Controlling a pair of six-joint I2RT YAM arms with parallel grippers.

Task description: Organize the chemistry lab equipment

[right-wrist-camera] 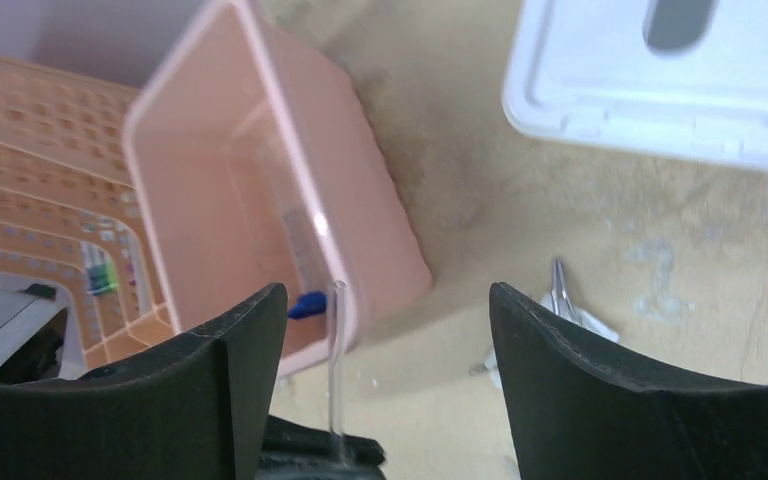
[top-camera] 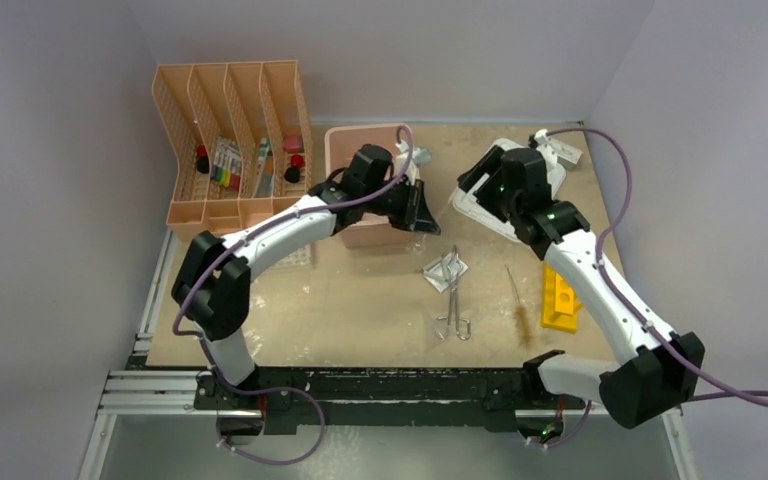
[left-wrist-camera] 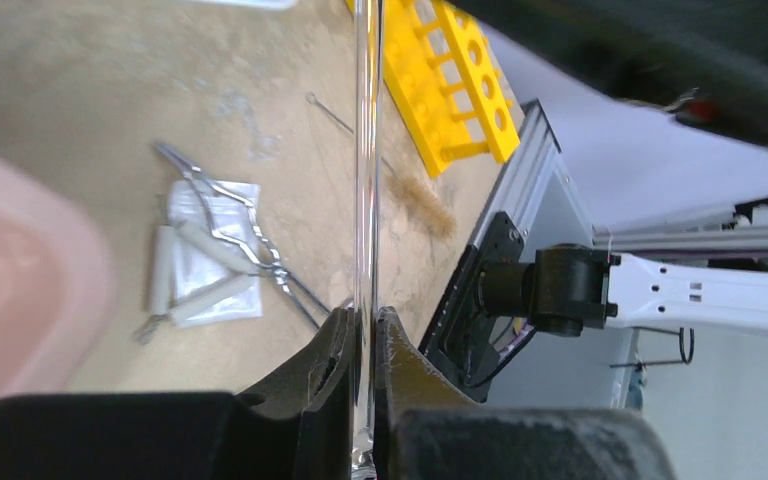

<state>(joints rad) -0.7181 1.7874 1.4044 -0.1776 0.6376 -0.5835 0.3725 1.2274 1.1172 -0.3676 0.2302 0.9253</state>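
Observation:
I need to swing my left gripper to the organizer side of the pink bin next, then tip it down and lower the rod over the measuring cylinder [right-wrist-camera: 305, 255] with the blue base.
My left gripper [top-camera: 426, 222] [left-wrist-camera: 363, 320] is shut on a thin clear rod [left-wrist-camera: 365, 150], in front of the pink bin [top-camera: 365, 150]. In the right wrist view the rod [right-wrist-camera: 337, 370] stands up out of the left fingers [right-wrist-camera: 310, 450], between my right gripper's open jaws [right-wrist-camera: 388, 305] and touching neither. The right gripper [top-camera: 463, 188] hovers just right of the left one. A clear measuring cylinder with a blue base [right-wrist-camera: 305, 255] lies inside the bin. Metal forceps [top-camera: 452, 300] [left-wrist-camera: 250, 240] lie across a small clear bag [top-camera: 444, 268] [left-wrist-camera: 210, 255]. The yellow holed rack [top-camera: 560, 300] [left-wrist-camera: 450, 80] lies at the right.
A thin wire brush [top-camera: 518, 300] [left-wrist-camera: 420, 190] lies between the forceps and the rack. The white lid [top-camera: 560, 170] [right-wrist-camera: 660, 90] lies under the right arm at the back right. The peach slotted organizer [top-camera: 230, 140] stands at the back left with small items in it.

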